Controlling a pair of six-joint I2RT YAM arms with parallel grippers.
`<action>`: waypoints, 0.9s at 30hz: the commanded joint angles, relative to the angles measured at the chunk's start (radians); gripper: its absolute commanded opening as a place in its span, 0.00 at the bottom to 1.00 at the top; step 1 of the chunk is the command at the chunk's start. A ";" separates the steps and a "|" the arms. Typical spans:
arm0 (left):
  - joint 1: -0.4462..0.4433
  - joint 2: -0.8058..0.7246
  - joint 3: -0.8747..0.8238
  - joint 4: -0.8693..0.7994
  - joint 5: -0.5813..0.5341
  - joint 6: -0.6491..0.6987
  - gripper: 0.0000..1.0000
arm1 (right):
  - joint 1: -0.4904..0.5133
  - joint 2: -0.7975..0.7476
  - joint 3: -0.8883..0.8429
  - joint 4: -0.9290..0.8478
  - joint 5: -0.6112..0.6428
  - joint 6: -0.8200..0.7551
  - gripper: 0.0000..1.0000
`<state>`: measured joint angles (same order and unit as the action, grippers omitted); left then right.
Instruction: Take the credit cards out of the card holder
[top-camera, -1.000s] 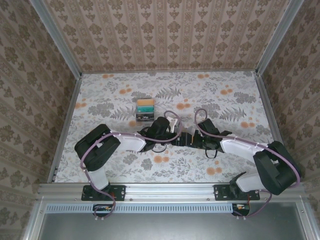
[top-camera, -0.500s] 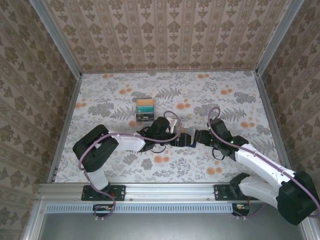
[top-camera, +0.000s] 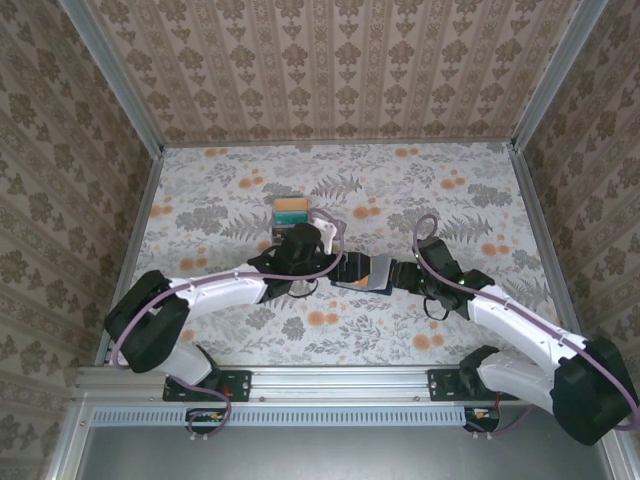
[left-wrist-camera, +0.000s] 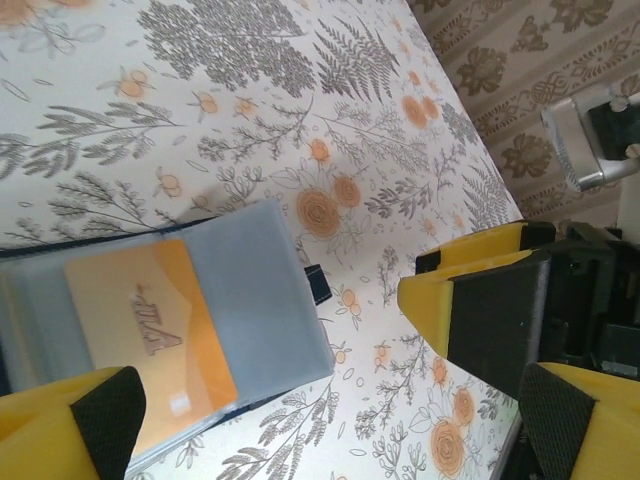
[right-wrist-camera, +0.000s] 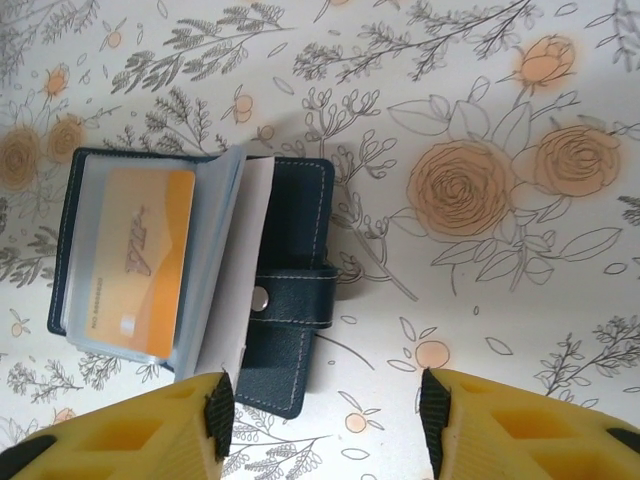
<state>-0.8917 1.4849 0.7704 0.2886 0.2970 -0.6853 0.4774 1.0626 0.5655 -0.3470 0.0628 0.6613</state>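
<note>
The robot will next bring its right gripper toward its left gripper and lower it onto the yellow credit card's orange edge (top-camera: 366, 284) (right-wrist-camera: 171, 335), because that edge lies below it beyond the fanned pockets.
The card holder (right-wrist-camera: 296, 318), a navy folding wallet with a snap strap, lies open on the flowered table. Its blue-grey pockets (left-wrist-camera: 258, 290) fan upward, and a yellow credit card (right-wrist-camera: 135, 262) sits in a clear sleeve on the left page. In the top view the card holder (top-camera: 364, 273) lies between both grippers. My left gripper (left-wrist-camera: 335, 418) hovers open over the holder's edge, with the yellow credit card (left-wrist-camera: 150, 330) below it. My right gripper (right-wrist-camera: 327, 412) is open just short of the holder's near corner, with nothing between its fingers. A yellow finger (left-wrist-camera: 480, 300) of the right gripper faces the left wrist camera.
A clear grey card rack (top-camera: 291, 211) with yellow and teal cards stands just beyond the left arm's wrist. Patterned walls close the table on three sides, with metal rails (top-camera: 130, 260) along the edges.
The right gripper opened and drew up from the holder while its elbow swung out to the right. The left arm stretched out toward the rack side. The holder now lies fanned open.
</note>
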 joint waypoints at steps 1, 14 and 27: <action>0.015 -0.022 -0.039 -0.048 -0.031 0.033 1.00 | 0.008 0.030 0.063 0.023 -0.060 -0.006 0.51; 0.080 -0.001 -0.098 -0.026 -0.049 0.007 0.62 | 0.072 0.240 0.164 0.130 -0.176 0.027 0.22; 0.097 0.210 0.027 -0.071 -0.025 0.052 0.18 | 0.014 0.394 0.090 0.317 -0.321 0.101 0.25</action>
<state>-0.8059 1.6661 0.7605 0.2420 0.2626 -0.6571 0.5068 1.4357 0.6788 -0.1066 -0.1852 0.7242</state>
